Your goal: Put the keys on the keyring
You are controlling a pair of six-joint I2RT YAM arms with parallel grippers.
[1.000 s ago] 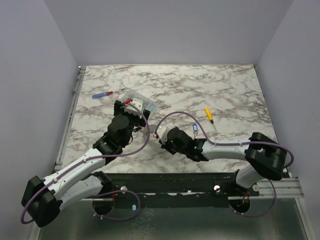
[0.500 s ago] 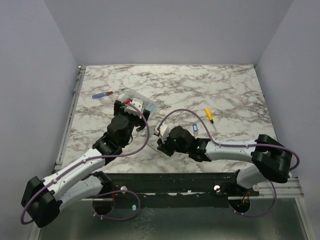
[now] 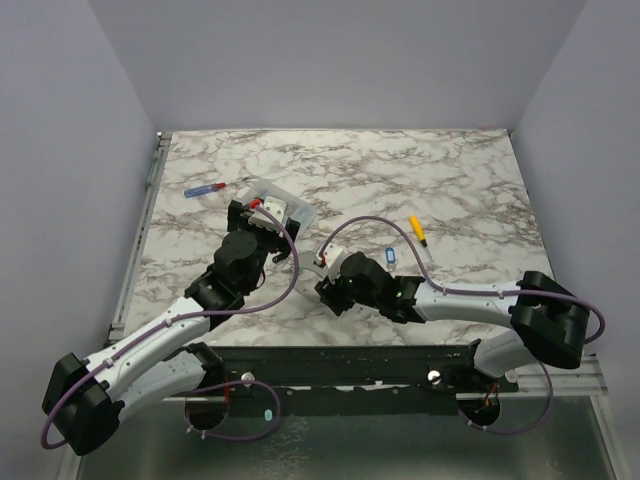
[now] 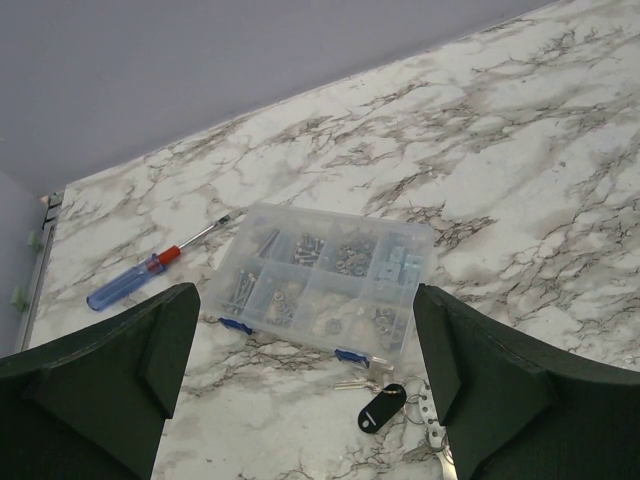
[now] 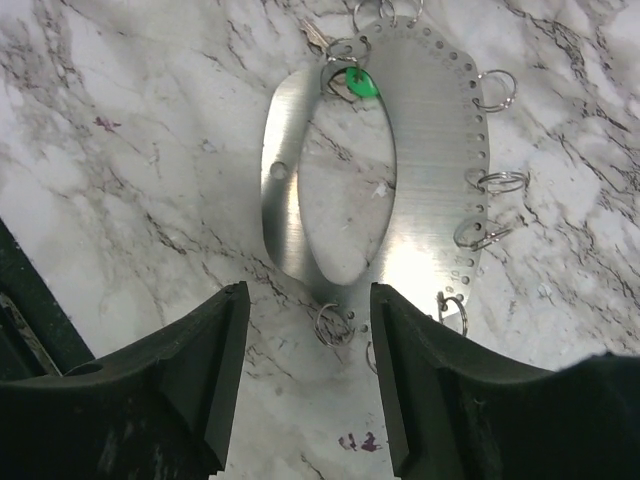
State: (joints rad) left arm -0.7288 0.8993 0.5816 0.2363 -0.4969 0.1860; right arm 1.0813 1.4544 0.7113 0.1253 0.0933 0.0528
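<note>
The robot's right gripper next needs to go down to the small split ring that sticks out from the keyring's near end and close on it, as a small split ring [image 5: 334, 327] is there.
The keyring [image 5: 425, 150] is a large flat silver oval loop lying on the marble, with holes along its rim and several small split rings hanging from it. A green-tagged key [image 5: 358, 84] sits at its far end. My right gripper [image 5: 310, 330] is open just above its near end, one finger on each side of a small split ring [image 5: 333, 323], holding nothing. A black-tagged key [image 4: 382, 408] and a bare silver key [image 4: 355, 383] lie beside the loop's edge [image 4: 432, 425]. A blue-tagged key [image 3: 390, 257] lies apart. My left gripper [image 4: 305, 340] hangs open, empty.
A clear compartment box [image 4: 320, 280] of small hardware sits just beyond the black tag. A red-and-blue screwdriver [image 3: 205, 187] lies at the far left, and a small yellow-handled tool [image 3: 418, 230] to the right of the blue tag. My two wrists are close together.
My right gripper has gone from shut to open, and its elbow has swung right and nearer. The left arm has not moved.
</note>
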